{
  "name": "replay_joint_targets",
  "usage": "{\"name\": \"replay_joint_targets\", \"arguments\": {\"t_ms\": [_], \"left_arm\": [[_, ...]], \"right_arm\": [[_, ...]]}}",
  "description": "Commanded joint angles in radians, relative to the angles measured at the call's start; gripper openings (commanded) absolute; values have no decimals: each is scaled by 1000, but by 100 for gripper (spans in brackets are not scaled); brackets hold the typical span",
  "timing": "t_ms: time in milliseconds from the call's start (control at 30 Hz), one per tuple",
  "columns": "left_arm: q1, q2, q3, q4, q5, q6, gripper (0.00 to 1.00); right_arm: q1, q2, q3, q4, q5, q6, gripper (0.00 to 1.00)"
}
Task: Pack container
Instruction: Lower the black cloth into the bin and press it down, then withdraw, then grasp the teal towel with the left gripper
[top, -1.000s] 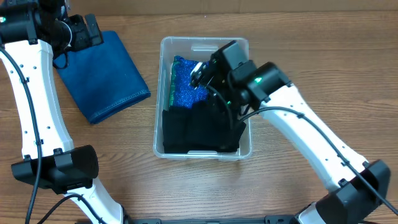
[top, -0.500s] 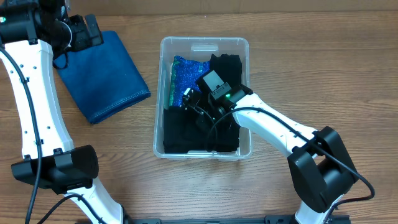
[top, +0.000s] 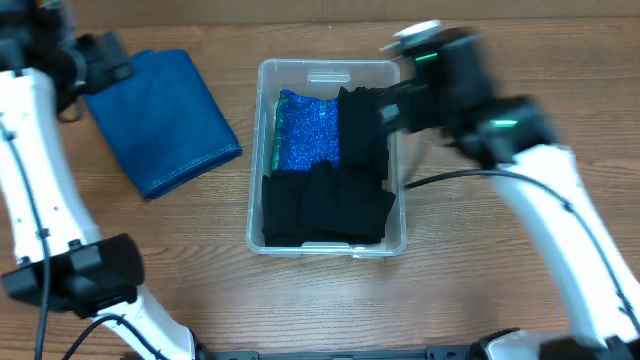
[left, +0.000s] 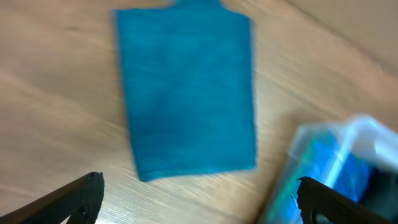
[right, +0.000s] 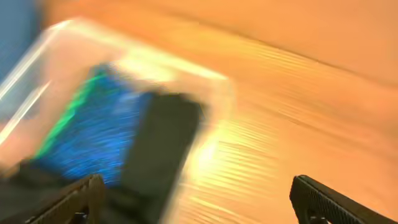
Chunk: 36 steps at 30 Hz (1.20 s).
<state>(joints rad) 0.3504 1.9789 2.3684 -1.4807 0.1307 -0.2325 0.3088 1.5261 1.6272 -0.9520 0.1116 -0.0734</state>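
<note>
My open left gripper moves down next, with its fingers on either side of the blue cloth's long edge on the side away from the container (top: 328, 68).
The clear container (top: 328, 68) stands mid-table. Inside lie a sparkly blue cloth (top: 306, 135), folded black cloths (top: 325, 210) at the front, and another black cloth (top: 362, 130) along the right wall. My right gripper (top: 392, 108) hovers over the container's back right corner, blurred by motion. In the right wrist view it (right: 202, 202) stands open with nothing between its fingers, above the black cloth (right: 161, 149) and the table. My left gripper (top: 102, 58) is open at the far left, above a folded blue cloth (top: 165, 120). The left wrist view shows that cloth (left: 186, 87) and the left gripper (left: 199, 199).
The blue cloth lies flat on the wooden table (top: 500, 260) left of the container. A corner of the container (left: 348, 155) shows at the right of the left wrist view. Both arm bases stand at the table's front edge.
My right gripper has lifted out of the container toward its back right and opened, leaving the black cloth inside. The left gripper has shifted slightly left.
</note>
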Motion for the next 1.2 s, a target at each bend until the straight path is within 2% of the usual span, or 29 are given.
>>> {"name": "replay_joint_targets", "arguments": {"t_ms": [0,100,200,333,500,700,900,1100,1167], "left_arm": [[148,-7,-74,34,78,-53,100],[210,-4,-222,109,138,-45,100],[236,-4,-433,256,221,36,100],[240,-4,-663,458,263,72,100],[240,-4,-848,719,270,80,100],[243,6,-922,863,319,76,100],[247,136,-919,925,442,49,98],[245,254,-919,984,452,14,100],[237,275,-919,1013,505,-2,98]], "right_arm": [[-166,18,-3,-81,-55,79,100],[-272,30,-5,-127,-77,106,100],[-342,31,-5,-124,-111,112,100],[-379,31,-5,-137,-113,111,100],[-385,31,-5,-165,-113,103,100],[-385,31,-5,-193,-113,100,100],[-385,31,-5,-206,-113,100,100],[-385,31,-5,-222,-114,101,100],[-384,31,-5,-225,-113,105,100]]}}
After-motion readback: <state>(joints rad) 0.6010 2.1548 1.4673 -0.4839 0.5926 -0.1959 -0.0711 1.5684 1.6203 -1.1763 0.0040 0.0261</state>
